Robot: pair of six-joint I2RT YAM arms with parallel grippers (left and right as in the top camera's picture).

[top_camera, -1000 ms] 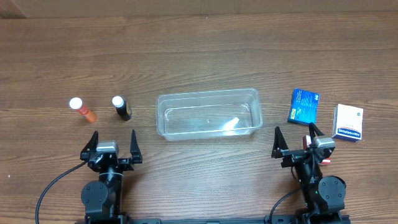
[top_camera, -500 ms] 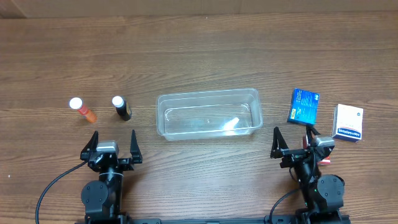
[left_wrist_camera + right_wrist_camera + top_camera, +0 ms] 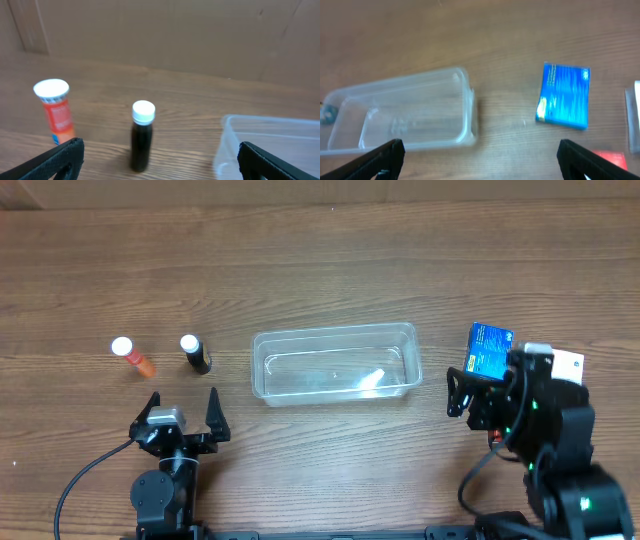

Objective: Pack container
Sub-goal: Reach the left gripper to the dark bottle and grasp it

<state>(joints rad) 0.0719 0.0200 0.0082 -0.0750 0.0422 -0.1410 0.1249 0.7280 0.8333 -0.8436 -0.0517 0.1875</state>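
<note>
I will move my open left gripper outward and over the black bottle, tilt it downward and lower it around the white cap (image 3: 189, 342) (image 3: 144, 111), because the bottle is upright.
The clear container (image 3: 333, 332) lies empty in the middle of the table; it also shows in the right wrist view (image 3: 468, 107) and at the right edge of the left wrist view (image 3: 265, 122). My left gripper (image 3: 180, 410) is open and empty near the front edge, facing a black bottle (image 3: 195, 354) (image 3: 141, 137) and an orange bottle (image 3: 132, 356) (image 3: 56, 112). My right gripper (image 3: 484, 388) is open and empty, raised above the table between the container and a blue box (image 3: 489, 350) (image 3: 563, 96).
A white box (image 3: 570, 364) lies at the far right, partly hidden by the right arm; its edge shows in the right wrist view (image 3: 635, 117). A red box (image 3: 611, 159) lies near the right gripper. Bare wood surrounds the items.
My right arm has lifted off its rest and swung forward toward the blue box, now covering part of the white box. The left arm has only just begun to move, its gripper tilting slightly.
</note>
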